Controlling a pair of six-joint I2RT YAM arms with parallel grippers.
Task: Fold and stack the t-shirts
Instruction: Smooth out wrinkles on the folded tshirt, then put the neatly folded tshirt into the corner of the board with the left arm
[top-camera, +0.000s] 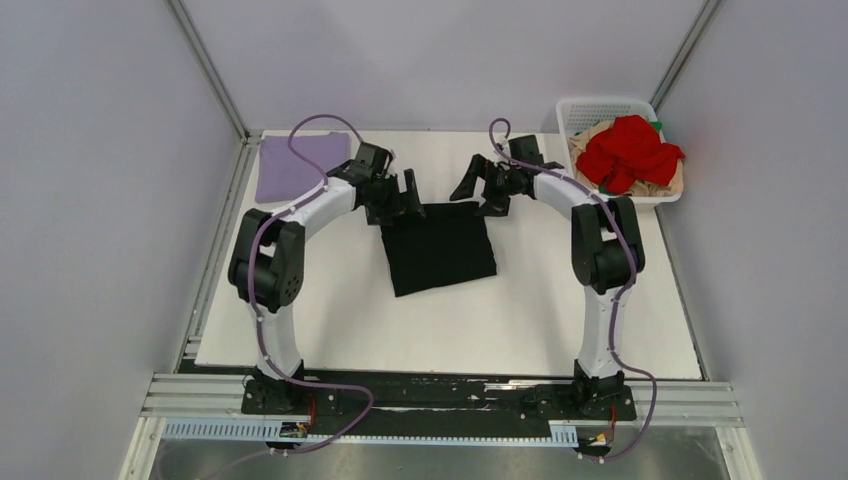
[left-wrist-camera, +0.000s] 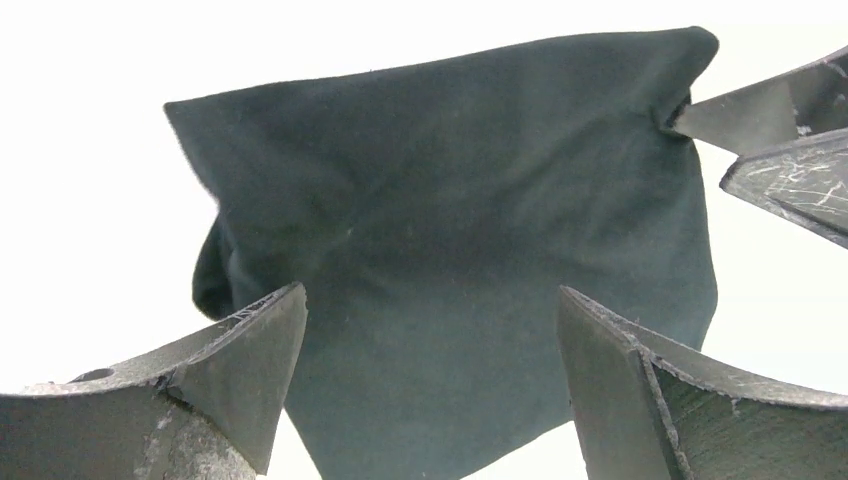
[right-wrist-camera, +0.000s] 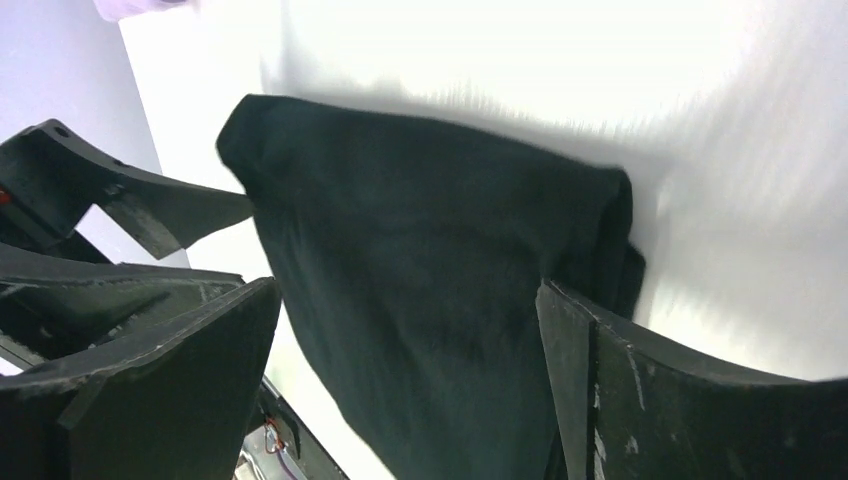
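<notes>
I should next pull my left gripper back and down onto the middle of the black t-shirt's side edge (top-camera: 389, 258), because that edge faces the folded lavender t-shirt (top-camera: 300, 165).
A black t-shirt (top-camera: 438, 247) lies folded into a rough square in the middle of the table. My left gripper (top-camera: 408, 198) is open and empty just above its far left corner. My right gripper (top-camera: 480, 197) is open and empty just above its far right corner. In the left wrist view the black shirt (left-wrist-camera: 450, 230) lies flat beyond my open left gripper (left-wrist-camera: 430, 295). In the right wrist view the shirt (right-wrist-camera: 430, 260) lies below my open right gripper (right-wrist-camera: 408, 290). A folded lavender t-shirt (top-camera: 300, 165) lies at the far left.
A white mesh basket (top-camera: 600, 106) stands at the far right corner. It holds a crumpled red t-shirt (top-camera: 628, 152) on a tan one (top-camera: 672, 186), with a bit of green (top-camera: 657, 124) behind. Grey walls close in the table on three sides.
</notes>
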